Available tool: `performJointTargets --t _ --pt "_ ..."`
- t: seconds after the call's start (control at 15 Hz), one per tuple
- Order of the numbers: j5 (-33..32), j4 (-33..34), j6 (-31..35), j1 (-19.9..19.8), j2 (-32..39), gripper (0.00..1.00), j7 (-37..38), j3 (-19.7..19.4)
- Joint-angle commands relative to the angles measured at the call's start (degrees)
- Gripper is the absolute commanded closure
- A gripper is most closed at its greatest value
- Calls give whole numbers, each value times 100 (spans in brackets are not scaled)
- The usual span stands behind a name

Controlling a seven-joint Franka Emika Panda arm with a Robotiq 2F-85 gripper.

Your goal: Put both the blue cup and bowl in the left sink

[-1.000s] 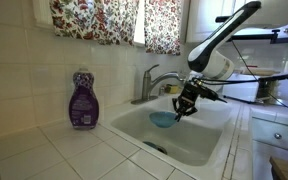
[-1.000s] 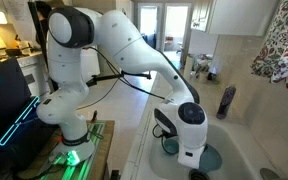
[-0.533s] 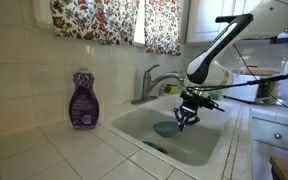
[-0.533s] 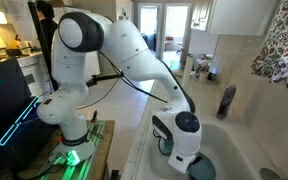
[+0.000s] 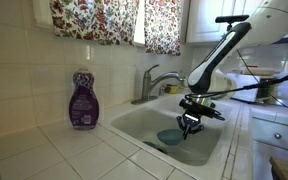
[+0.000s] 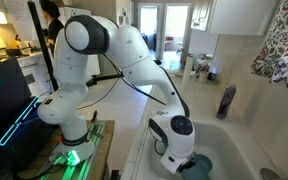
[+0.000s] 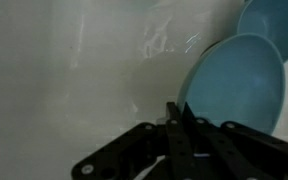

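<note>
I will lower the wide teal bowl with my gripper next and let go of its rim on the white basin's bottom, because that bottom is just below my gripper.
My gripper is down inside the white sink basin, shut on the rim of the wide teal bowl. The bowl hangs low, near the basin floor; I cannot tell if it touches. In the wrist view the fingers pinch the edge of the bowl between them, with the white basin floor behind. A second, smaller teal round shape at the top right, likely the blue cup, lies beyond the bowl. In an exterior view the wrist hides the gripper and part of the bowl.
A purple soap bottle stands on the tiled counter beside the sink and also shows in an exterior view. The faucet rises behind the basin. The drain is near the basin's front. Flowered curtains hang above.
The arm has gone down and a little forward in the basin, taking the bowl from near rim height to low in the sink. The grip has not changed.
</note>
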Motion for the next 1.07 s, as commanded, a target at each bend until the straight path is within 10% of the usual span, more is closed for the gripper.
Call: performJointTargets --t 0.0,1.0 --pt "68 -97 268 23 143 99 148 54" --pt "103 -21 167 -4 586 99 82 153"
